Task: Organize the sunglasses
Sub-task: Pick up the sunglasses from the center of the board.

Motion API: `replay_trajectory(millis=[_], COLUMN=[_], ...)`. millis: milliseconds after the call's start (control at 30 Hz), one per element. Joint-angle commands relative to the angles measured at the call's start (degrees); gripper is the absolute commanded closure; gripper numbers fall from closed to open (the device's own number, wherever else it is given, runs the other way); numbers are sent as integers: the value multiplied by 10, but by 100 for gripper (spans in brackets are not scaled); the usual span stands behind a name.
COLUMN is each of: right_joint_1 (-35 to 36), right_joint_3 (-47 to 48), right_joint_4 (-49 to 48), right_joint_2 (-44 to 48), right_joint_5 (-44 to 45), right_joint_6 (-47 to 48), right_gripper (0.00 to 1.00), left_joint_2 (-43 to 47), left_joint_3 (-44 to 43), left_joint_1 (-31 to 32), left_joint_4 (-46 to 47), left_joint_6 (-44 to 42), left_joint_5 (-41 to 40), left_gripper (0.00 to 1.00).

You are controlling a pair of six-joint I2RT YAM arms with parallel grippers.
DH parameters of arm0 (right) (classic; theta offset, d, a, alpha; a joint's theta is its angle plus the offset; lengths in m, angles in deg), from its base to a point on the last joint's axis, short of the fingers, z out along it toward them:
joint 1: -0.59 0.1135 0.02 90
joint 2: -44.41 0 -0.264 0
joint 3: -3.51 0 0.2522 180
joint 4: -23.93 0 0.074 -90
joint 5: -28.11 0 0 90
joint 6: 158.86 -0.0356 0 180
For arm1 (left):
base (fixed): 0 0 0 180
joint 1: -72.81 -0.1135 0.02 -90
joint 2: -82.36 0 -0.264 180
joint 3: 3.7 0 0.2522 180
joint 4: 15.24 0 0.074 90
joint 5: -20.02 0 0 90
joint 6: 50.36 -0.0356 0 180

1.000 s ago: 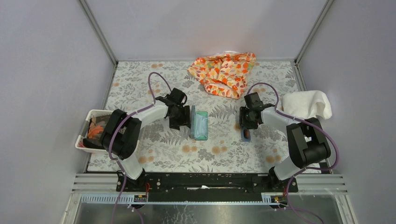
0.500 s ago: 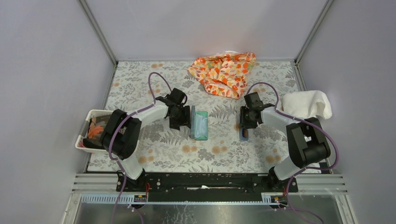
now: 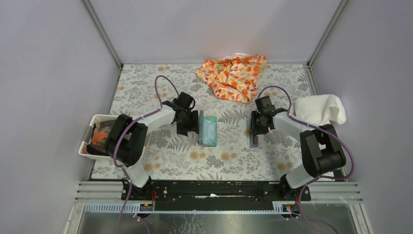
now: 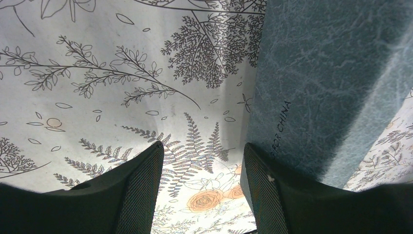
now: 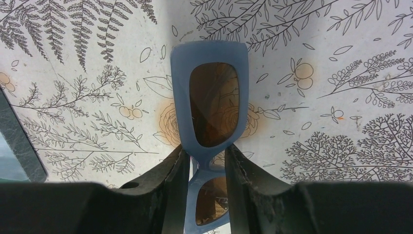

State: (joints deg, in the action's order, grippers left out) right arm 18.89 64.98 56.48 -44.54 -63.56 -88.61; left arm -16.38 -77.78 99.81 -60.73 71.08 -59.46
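Note:
The robot's right gripper will tilt over toward the case and close across the sunglasses' bridge (image 5: 207,160), which is between its fingers and is narrower than the lenses.
The sunglasses (image 5: 214,97), with a blue frame and brown lenses, lie flat on the floral tablecloth right of centre (image 3: 255,140). My right gripper (image 5: 205,151) stands over them, a finger pressed against each side of the frame at the bridge. One lens sticks out past the fingertips and the other sits between the fingers. The dark grey case (image 3: 209,130) lies open in the middle, its teal inside and a light blue cloth showing. My left gripper (image 4: 202,190) is open at the case's left side, its right finger against the case's grey outer wall (image 4: 331,83).
An orange leaf-print cloth (image 3: 234,75) lies at the back centre. A white towel (image 3: 319,108) hangs over the right edge. A white bin (image 3: 97,119) with orange items stands at the left edge. Grey walls close the table in.
The right gripper's fingers have drawn together onto the sunglasses' frame. The left arm and the case have not moved.

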Motion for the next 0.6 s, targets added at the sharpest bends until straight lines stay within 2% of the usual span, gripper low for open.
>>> replay_trajectory(millis=[0, 100, 267, 400, 567], right_joint_1=[-3, -3, -3, -3, -2], right_joint_3=[13, 12, 15, 20, 21], right_joint_4=[11, 11, 18, 23, 27], right_joint_2=[11, 12, 26, 32, 40], right_joint_5=[-19, -18, -18, -23, -18], right_joint_6=[-4, -5, -9, -11, -18], right_gripper=[70, 61, 56, 45, 45], left_joint_2=[-10, -9, -7, -8, -7], left_joint_3=[-13, -12, -11, -11, -10], left_joint_1=[4, 5, 5, 5, 5], left_joint_4=[1, 1, 1, 1, 2], left_joint_6=[-6, -5, -5, -4, -5], left_joint_5=[-2, -3, -2, -2, -2], left_gripper=[34, 34, 34, 34, 34])
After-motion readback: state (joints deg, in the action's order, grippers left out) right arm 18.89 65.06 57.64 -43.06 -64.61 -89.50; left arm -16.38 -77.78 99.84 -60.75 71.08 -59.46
